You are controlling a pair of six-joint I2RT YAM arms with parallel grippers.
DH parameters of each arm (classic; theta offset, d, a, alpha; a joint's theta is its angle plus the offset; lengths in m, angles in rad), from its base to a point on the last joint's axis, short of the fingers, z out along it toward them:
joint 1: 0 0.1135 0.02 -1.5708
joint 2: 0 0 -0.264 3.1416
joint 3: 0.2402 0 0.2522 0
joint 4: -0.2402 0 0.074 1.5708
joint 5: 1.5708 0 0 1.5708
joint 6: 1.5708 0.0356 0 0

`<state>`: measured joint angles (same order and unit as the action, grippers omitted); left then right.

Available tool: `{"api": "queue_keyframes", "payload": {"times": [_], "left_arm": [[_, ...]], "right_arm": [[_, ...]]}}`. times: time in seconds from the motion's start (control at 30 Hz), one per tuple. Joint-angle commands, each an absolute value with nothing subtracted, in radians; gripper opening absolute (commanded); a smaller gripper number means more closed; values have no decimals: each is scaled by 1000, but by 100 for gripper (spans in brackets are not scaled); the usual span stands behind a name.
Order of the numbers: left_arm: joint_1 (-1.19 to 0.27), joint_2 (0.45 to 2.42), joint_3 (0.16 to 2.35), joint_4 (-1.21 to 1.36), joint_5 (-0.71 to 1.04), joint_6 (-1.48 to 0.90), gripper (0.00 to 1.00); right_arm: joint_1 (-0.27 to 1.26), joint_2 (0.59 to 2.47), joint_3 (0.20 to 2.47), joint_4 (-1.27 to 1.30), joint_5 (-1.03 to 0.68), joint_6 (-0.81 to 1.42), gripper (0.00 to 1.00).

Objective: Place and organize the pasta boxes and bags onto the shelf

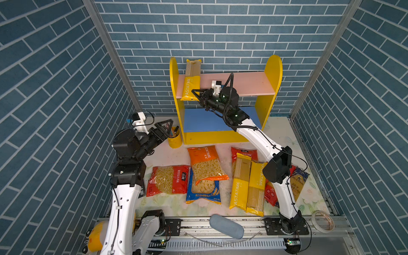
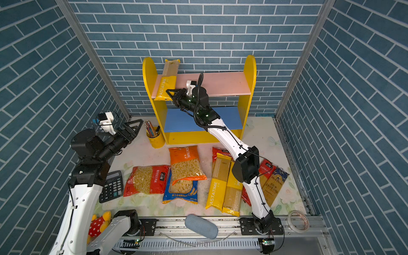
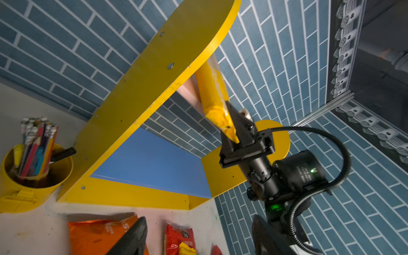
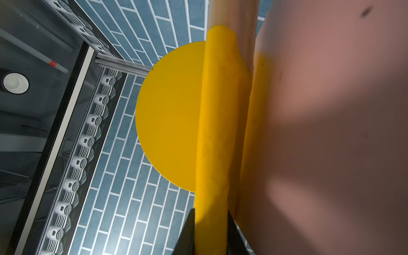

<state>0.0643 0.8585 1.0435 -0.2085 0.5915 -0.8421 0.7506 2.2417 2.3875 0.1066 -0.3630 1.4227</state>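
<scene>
My right gripper moves toward the yellow side panel by the pencil cup next and releases the spaghetti pack, since bare pink board shows between them.
The shelf stands against the back wall. A long yellow PASTATIME spaghetti pack lies at the left end of its pink upper board, far end propped on the wall, near end overhanging the front edge. My right gripper is shut on that near end. My left gripper hangs open and empty left of the shelf. On the table lie red, orange and blue macaroni bags, two yellow spaghetti packs, red packs and a dark-blue pack.
A yellow pencil cup stands by the shelf's left foot, close to my left gripper. A calculator and a plush toy sit at the front left. A tape roll and a grey-blue oblong pad rest on the front rail.
</scene>
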Motion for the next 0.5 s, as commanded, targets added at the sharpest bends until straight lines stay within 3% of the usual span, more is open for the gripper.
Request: {"api": "queue_keyframes", "payload": {"times": [0.0,0.2,0.37,0.47], "left_arm": [[63,827,994,-295,564,-781,75],[61,812,974,-298,568,-780,75],[53,807,970,-294,574,-787,75],[46,797,960,-295,571,-784,75]], "right_arm": [[776,2298,2567,139,-345,1401,0],[795,2316,2580,106,-336,1416,0],[793,2260,2508,128,-364,1380,42],[791,2200,2389,184,-376,1371,53]]}}
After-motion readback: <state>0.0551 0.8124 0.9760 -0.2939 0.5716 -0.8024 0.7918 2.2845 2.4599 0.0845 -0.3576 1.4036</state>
